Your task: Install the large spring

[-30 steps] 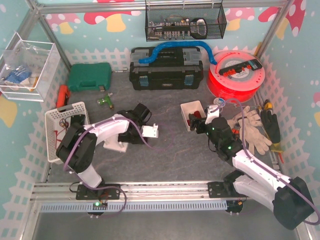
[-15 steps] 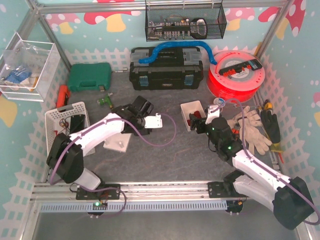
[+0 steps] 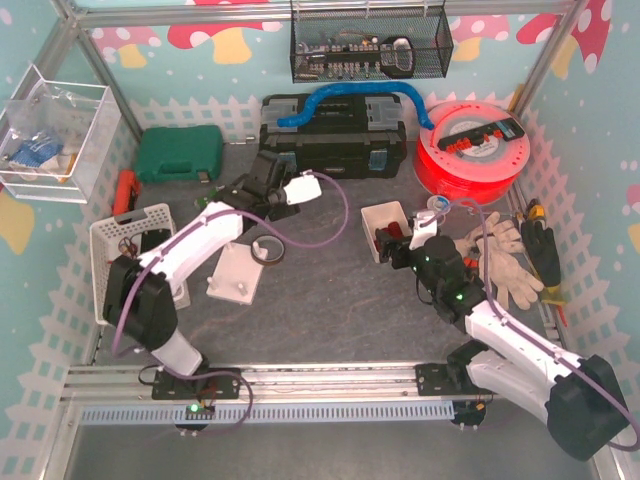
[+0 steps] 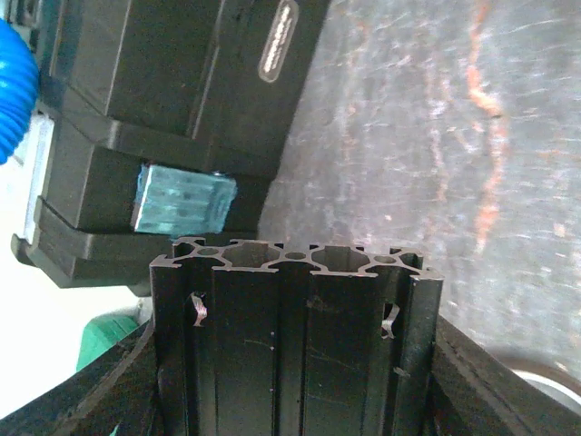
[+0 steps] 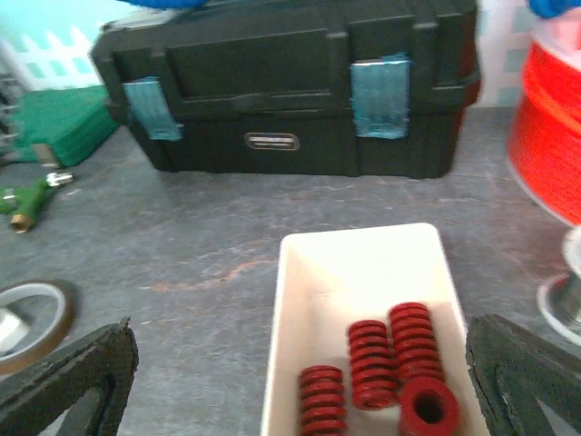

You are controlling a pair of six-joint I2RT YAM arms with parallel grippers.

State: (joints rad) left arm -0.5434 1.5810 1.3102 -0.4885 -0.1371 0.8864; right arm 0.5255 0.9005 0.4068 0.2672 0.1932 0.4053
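My left gripper moves down next and releases the profile onto bare tabletop between the black toolbox and the tape ring, since that clear spot lies below it.
Several red springs lie in a small white bin; one stands on end. My right gripper is open just in front of and above the bin, with nothing between its fingers. In the top view it hangs at the bin. My left gripper is shut on a black slotted aluminium profile with its end face towards the black toolbox. In the top view it is raised near the toolbox front.
A white plate and a tape ring lie left of centre. The black toolbox, green case, red filament spool, white basket and gloves ring the work area. A green fitting lies left.
My left arm has swung away from the white plate towards the toolbox, carrying the black profile. The plate and tape ring now show. The right arm has not moved.
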